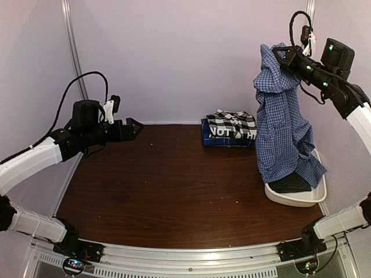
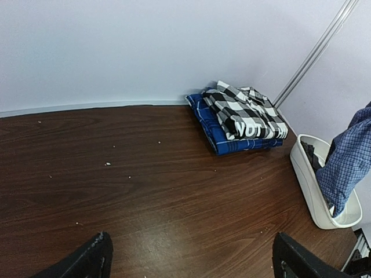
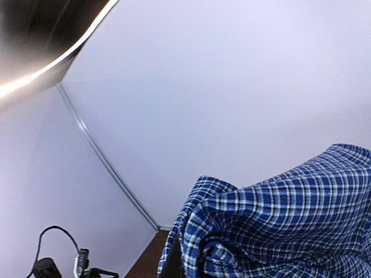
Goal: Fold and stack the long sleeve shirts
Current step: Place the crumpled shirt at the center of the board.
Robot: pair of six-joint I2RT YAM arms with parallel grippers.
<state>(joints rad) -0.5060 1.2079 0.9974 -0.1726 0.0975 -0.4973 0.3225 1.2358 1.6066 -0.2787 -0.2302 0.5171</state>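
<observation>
I'll next move my right gripper left in the top view, then down over the tabletop's bare middle, to release the shirt where it has room.
A blue-and-white fine-check shirt (image 1: 282, 119) hangs full length from my right gripper (image 1: 282, 57). That gripper is shut on the shirt's top, high at the right, and the hem trails into the white tub (image 1: 302, 202). In the right wrist view the bunched checked cloth (image 3: 278, 220) hides the fingers. At the back of the table lies a folded stack, with a black-and-white large-check shirt (image 1: 233, 120) lettered "NOT" on a dark blue one. My left gripper (image 1: 134, 126) hovers open over the table's left side, holding nothing. The stack (image 2: 243, 113) lies far beyond its fingers (image 2: 93, 260).
The tub (image 2: 307, 185) sits at the table's right edge with a dark cloth (image 1: 290, 184) inside. Pale walls close in the back and both sides. Small white crumbs dot the brown tabletop (image 1: 168, 179).
</observation>
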